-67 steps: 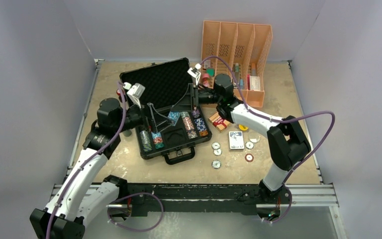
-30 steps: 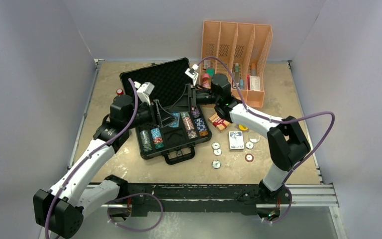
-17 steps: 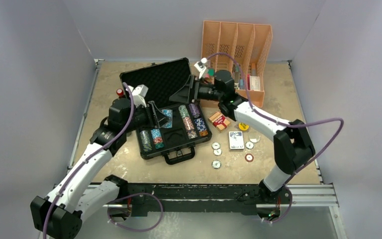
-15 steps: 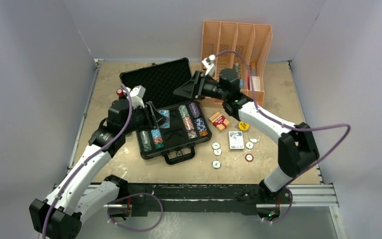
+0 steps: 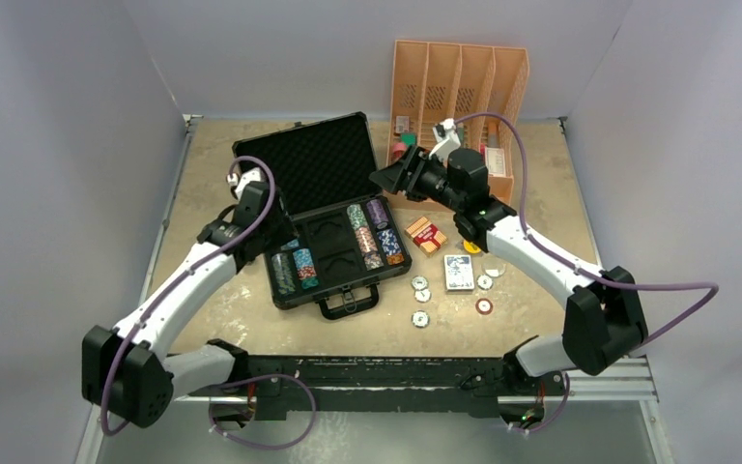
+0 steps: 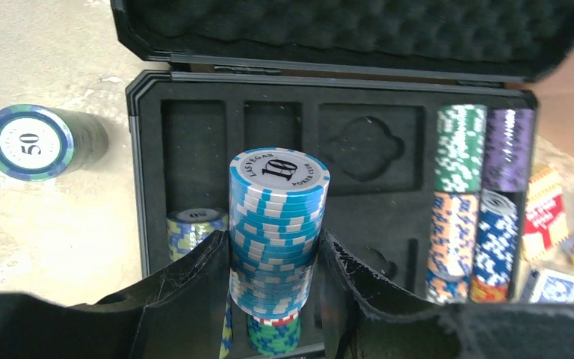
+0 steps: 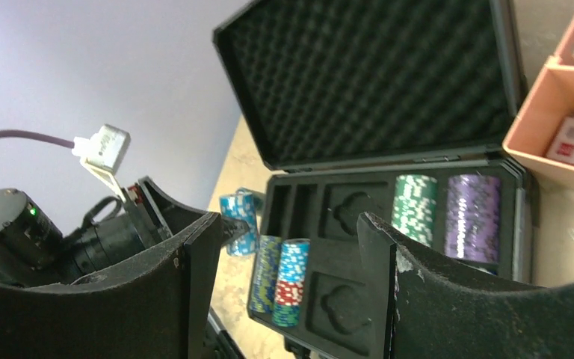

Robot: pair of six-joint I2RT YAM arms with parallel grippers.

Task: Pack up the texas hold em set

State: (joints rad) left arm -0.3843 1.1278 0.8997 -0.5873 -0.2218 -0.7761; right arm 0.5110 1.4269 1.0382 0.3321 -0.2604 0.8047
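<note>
My left gripper holds the light-blue chips and should lower outward and release them at the tray slot's empty end [image 6: 272, 126] beyond the green and red stack [image 6: 273, 333], since that end lies below and outward.
The black briefcase [image 5: 301, 164] lies open, its foam tray [image 6: 138, 187] holding several chip stacks [image 5: 375, 235]. My left gripper [image 6: 276, 277] is shut on a light-blue chip stack [image 6: 278, 224] marked 10. It holds the stack above the tray's left slots, over a green and red stack [image 6: 273, 333]. In the top view my left gripper [image 5: 285, 242] is at the tray's left end. My right gripper [image 7: 288, 254] is open and empty, raised beyond the case's far right corner [image 5: 386, 181]. A red card deck [image 5: 426, 235], a blue card deck [image 5: 458, 273] and round dealer buttons [image 5: 420, 283] lie on the table right of the case.
An orange slotted organizer [image 5: 459, 87] stands at the back right, just behind my right wrist. A blue-green chip stack marked 50 [image 6: 34, 142] stands on the table left of the case. The case handle [image 5: 348, 304] faces the near edge.
My right gripper opened, let go of the light-blue stack and drew back up and right. My left gripper took the stack and carried it left over the tray's left end.
</note>
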